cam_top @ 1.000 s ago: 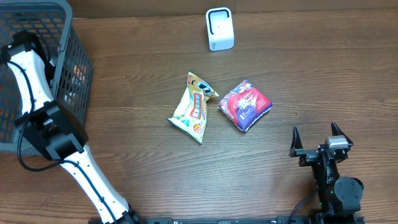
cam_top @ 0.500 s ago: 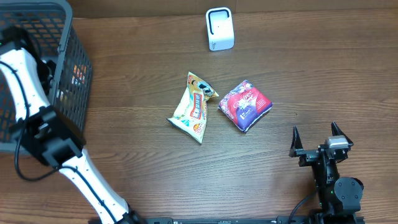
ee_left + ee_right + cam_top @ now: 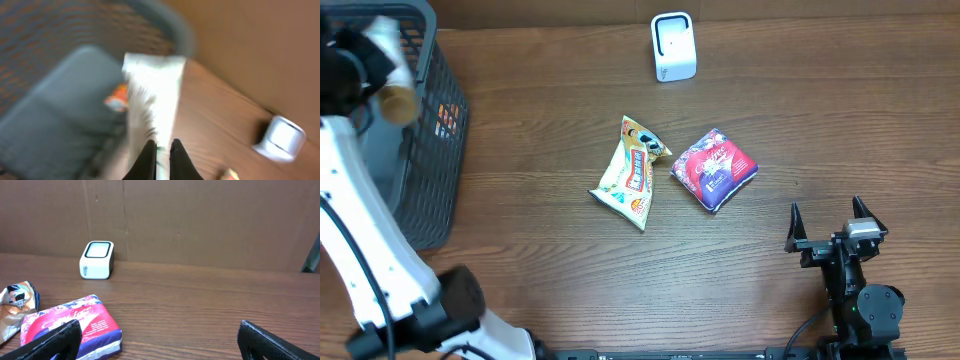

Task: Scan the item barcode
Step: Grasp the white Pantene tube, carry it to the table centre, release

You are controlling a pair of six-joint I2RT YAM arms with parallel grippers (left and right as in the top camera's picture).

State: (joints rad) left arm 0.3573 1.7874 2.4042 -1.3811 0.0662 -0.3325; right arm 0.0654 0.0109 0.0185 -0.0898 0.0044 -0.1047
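Observation:
I will move my left gripper away from the basket (image 3: 432, 150). It will go over the table by the yellow snack bag.
My left gripper (image 3: 162, 146) is shut on a white tube with a gold cap (image 3: 152, 95), which stands up from between the black fingers; the left wrist view is blurred by motion. In the overhead view the left gripper (image 3: 378, 45) is a blur above the dark mesh basket (image 3: 432, 150) at the far left. The white barcode scanner (image 3: 673, 46) stands at the back centre of the table, and it also shows as a scanner (image 3: 282, 137) in the left wrist view and a scanner (image 3: 97, 260) in the right wrist view. My right gripper (image 3: 827, 214) rests open at the front right, holding nothing.
A yellow snack bag (image 3: 632, 172) and a red-and-purple packet (image 3: 714, 168) lie side by side mid-table. The red packet (image 3: 70, 325) is close to my right gripper's left finger (image 3: 52, 340). An orange item (image 3: 117, 97) lies in the basket. A cardboard wall (image 3: 200, 220) backs the table.
The left arm has swung up and out of the basket with the white tube in its jaws. The right arm and the table items have not moved.

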